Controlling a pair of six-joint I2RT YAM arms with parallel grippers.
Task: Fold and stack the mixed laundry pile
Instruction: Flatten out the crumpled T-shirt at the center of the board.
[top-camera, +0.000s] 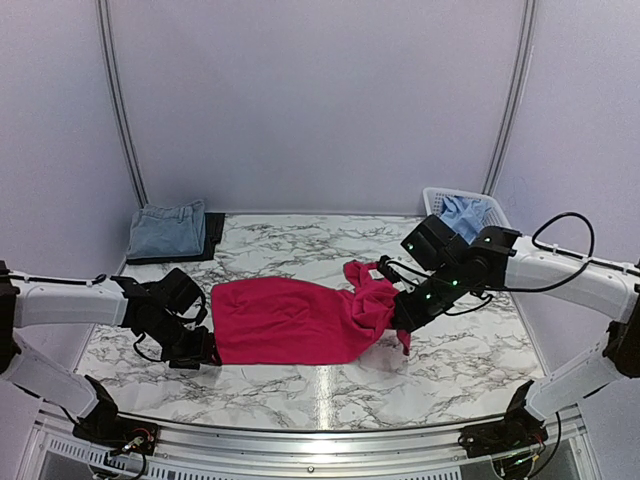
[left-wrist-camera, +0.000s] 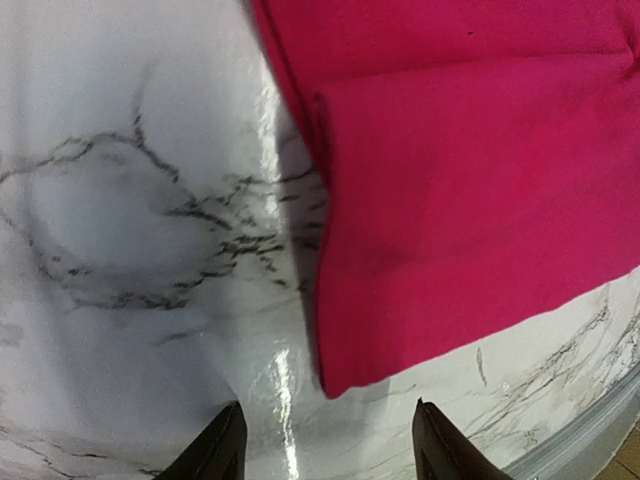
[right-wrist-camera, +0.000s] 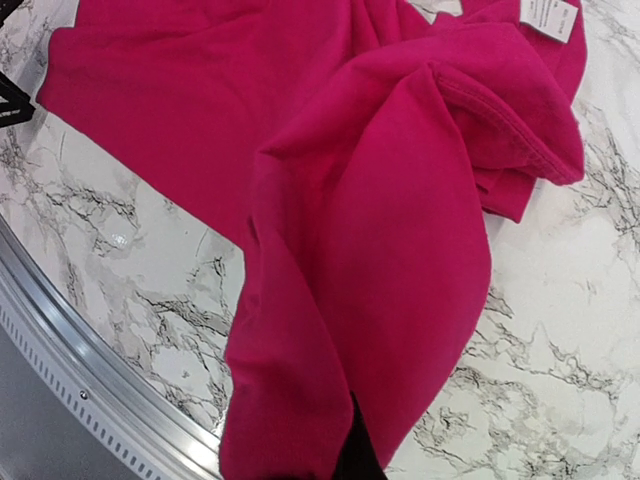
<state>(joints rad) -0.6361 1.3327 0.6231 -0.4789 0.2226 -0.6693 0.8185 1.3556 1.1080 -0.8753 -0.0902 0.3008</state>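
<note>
The shirt's other end is already in my right gripper, so next I should move my left gripper to the right in the top view, onto the shirt's near corner (top-camera: 220, 361) (left-wrist-camera: 336, 384).
A bright pink-red T-shirt (top-camera: 290, 320) lies spread across the middle of the marble table (top-camera: 300, 255). My left gripper (top-camera: 207, 350) stands open at its left edge. In the left wrist view the shirt's near corner (left-wrist-camera: 470, 200) lies just ahead of the left gripper (left-wrist-camera: 325, 440), with nothing between the fingers. My right gripper (top-camera: 403, 322) is shut on the shirt's bunched right end and holds it off the table. In the right wrist view the cloth (right-wrist-camera: 380, 250) drapes over the right gripper (right-wrist-camera: 355, 440) and hides most of it. A folded denim piece (top-camera: 167, 230) rests on a dark one (top-camera: 213, 232) at the back left.
A white slatted basket (top-camera: 432, 200) stands at the back right with a light blue shirt (top-camera: 465, 215) in it. A white label (right-wrist-camera: 548, 17) shows on the pink shirt's far part. The table's metal front rail (top-camera: 320, 430) runs in front of both grippers.
</note>
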